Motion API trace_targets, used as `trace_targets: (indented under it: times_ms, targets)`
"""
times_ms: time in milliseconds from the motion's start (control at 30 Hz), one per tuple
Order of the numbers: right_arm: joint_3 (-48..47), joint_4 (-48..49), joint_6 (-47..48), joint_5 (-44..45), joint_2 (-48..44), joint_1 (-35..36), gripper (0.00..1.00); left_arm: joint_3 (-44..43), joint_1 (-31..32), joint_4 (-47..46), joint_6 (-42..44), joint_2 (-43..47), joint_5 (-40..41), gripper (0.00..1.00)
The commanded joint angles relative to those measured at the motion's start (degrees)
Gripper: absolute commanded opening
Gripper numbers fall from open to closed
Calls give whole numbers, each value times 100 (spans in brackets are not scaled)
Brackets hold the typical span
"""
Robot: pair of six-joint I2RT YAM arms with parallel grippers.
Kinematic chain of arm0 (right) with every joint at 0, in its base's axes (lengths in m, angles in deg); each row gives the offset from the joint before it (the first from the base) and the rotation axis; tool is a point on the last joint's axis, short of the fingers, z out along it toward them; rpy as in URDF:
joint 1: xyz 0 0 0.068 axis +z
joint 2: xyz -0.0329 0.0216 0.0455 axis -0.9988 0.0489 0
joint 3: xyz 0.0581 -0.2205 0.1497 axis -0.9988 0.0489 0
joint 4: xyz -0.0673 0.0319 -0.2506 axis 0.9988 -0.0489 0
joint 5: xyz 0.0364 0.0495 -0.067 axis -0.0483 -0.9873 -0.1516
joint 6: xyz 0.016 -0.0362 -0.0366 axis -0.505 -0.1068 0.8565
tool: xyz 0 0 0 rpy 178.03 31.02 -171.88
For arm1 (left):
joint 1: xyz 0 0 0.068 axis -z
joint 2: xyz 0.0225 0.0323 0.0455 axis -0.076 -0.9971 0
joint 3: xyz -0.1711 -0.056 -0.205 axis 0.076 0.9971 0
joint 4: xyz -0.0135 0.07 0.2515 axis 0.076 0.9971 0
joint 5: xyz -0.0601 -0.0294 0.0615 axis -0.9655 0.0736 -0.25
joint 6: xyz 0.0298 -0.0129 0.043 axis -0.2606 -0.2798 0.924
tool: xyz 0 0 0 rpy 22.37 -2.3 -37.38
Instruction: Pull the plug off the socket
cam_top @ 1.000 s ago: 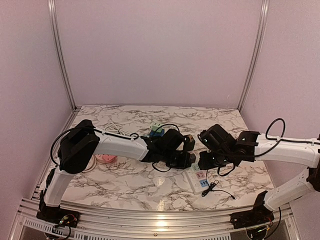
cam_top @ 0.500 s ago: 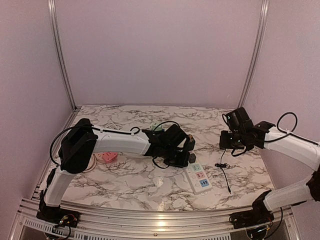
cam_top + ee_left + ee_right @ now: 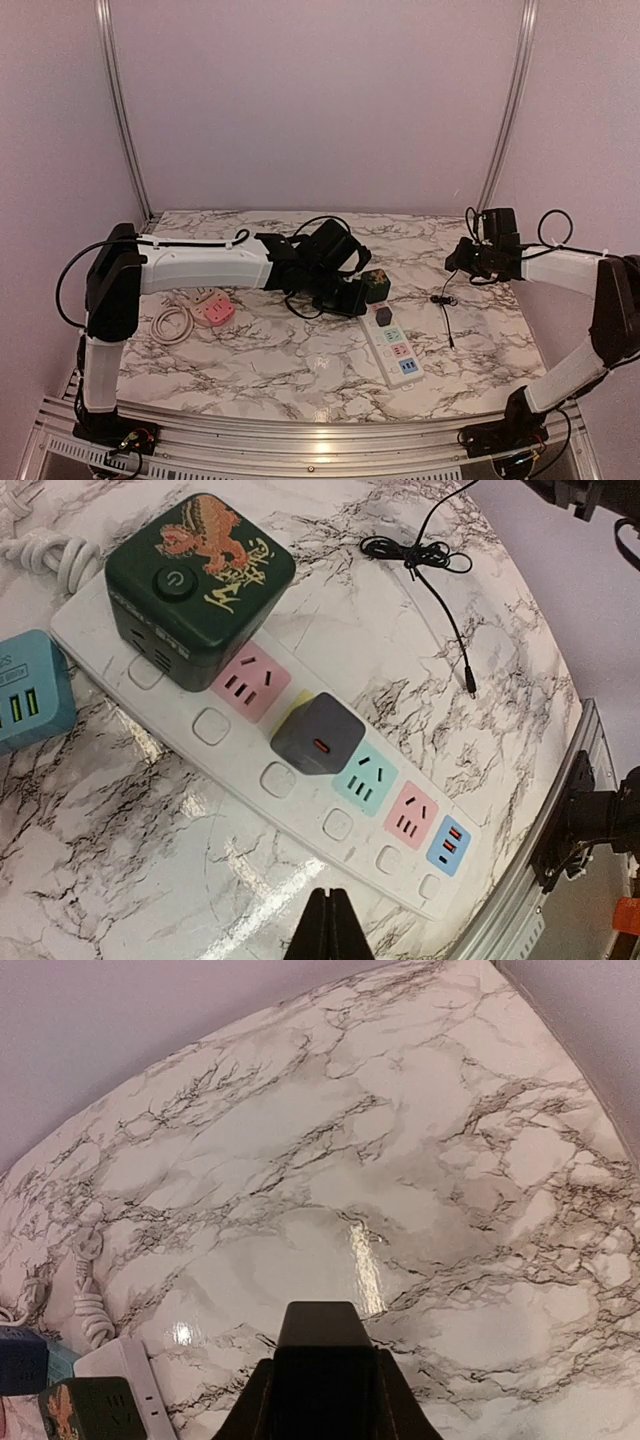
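I next need to lower my right gripper and release the black plug on the bare marble beside the cable bundle below it, well clear of the power strip.
A white power strip lies on the marble table. A grey cube charger and a dark green cube socket sit plugged into it. My left gripper is shut and empty, hovering just beside the strip's near edge. My right gripper is up at the far right, away from the strip, shut on a black plug. The plug's thin black cable hangs down and trails on the table, also seen in the left wrist view.
A blue cube socket sits left of the strip. A pink socket and a coiled white cord lie at the left. The strip's bundled white cord lies behind it. The table's metal rail runs nearby.
My right gripper has lifted from the strip and swung to the far right with the black plug and cable. My left arm has drawn back, uncovering the strip.
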Motion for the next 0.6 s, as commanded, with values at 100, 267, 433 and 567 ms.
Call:
trace_targets:
  times_ms: [100, 267, 433, 567]
  targets:
    - [-388, 1183, -105, -961, 1012, -273, 4, 763, -168, 25, -53, 1028, 149, 0]
    - [-375, 1693, -283, -1403, 1405, -414, 5, 911, -176, -41, -85, 1218, 236, 0]
    - [-465, 1815, -364, -1654, 1829, -521, 6, 961, -178, -113, -118, 1257, 243, 0]
    - [-498, 1891, -388, -1783, 2022, -608, 9, 980, -178, -145, -140, 1268, 273, 0]
